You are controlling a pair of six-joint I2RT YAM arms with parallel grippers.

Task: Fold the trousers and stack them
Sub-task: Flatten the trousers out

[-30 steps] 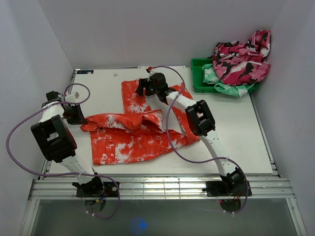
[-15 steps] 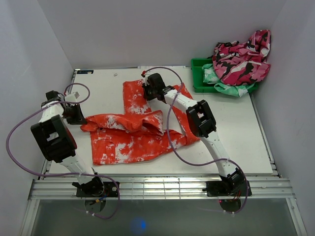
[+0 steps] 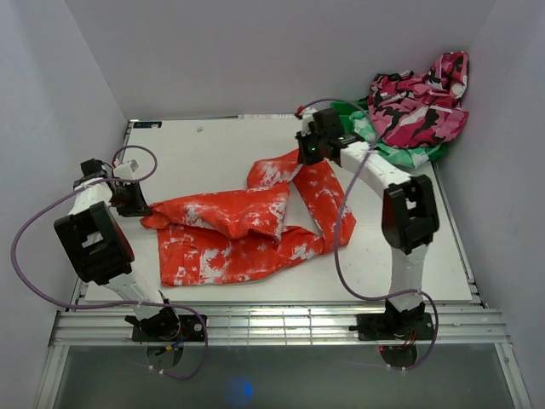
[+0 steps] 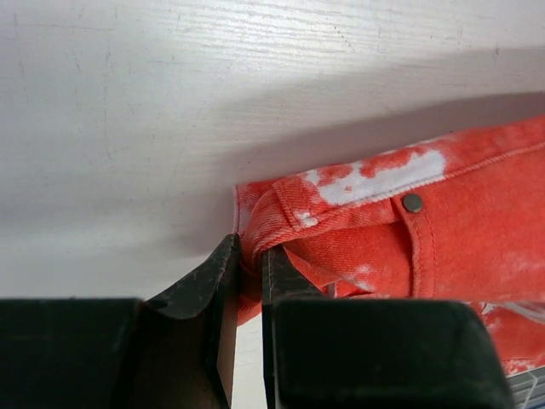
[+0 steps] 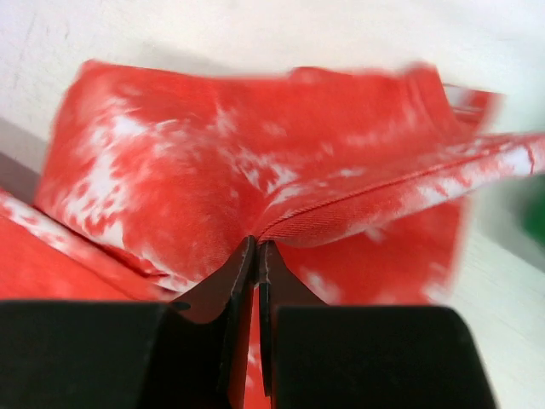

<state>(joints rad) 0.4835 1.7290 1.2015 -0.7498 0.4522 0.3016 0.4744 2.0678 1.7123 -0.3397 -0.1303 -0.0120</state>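
Note:
Next, my left gripper draws the trousers' waistband corner left in the top view, toward the table's side edge, and releases it there, because the trousers (image 3: 230, 234) lie crumpled.
The red-orange, white-speckled trousers (image 3: 230, 234) lie crumpled across the middle of the white table (image 3: 196, 149). My left gripper (image 3: 136, 204) sits low at their left end. In the left wrist view the left gripper (image 4: 249, 260) is shut on a fold at the corner of the waistband of the trousers (image 4: 409, 230), near a metal rivet (image 4: 413, 203). My right gripper (image 3: 311, 152) is at the back right, shut on one leg's hem. That leg hangs from it in a raised strip. In the right wrist view the gripper (image 5: 257, 247) pinches a stitched edge of the trousers (image 5: 213, 170).
A green bin (image 3: 345, 128) stands at the back right corner, close behind my right gripper. It holds a pink, black and white camouflage garment (image 3: 417, 102) over a mint-green and white one (image 3: 400, 155). White walls enclose the table on three sides.
My right gripper shut on the far trouser leg's hem and carried it right and up toward the green bin. The leg no longer lies flat at the back. The left gripper has not moved.

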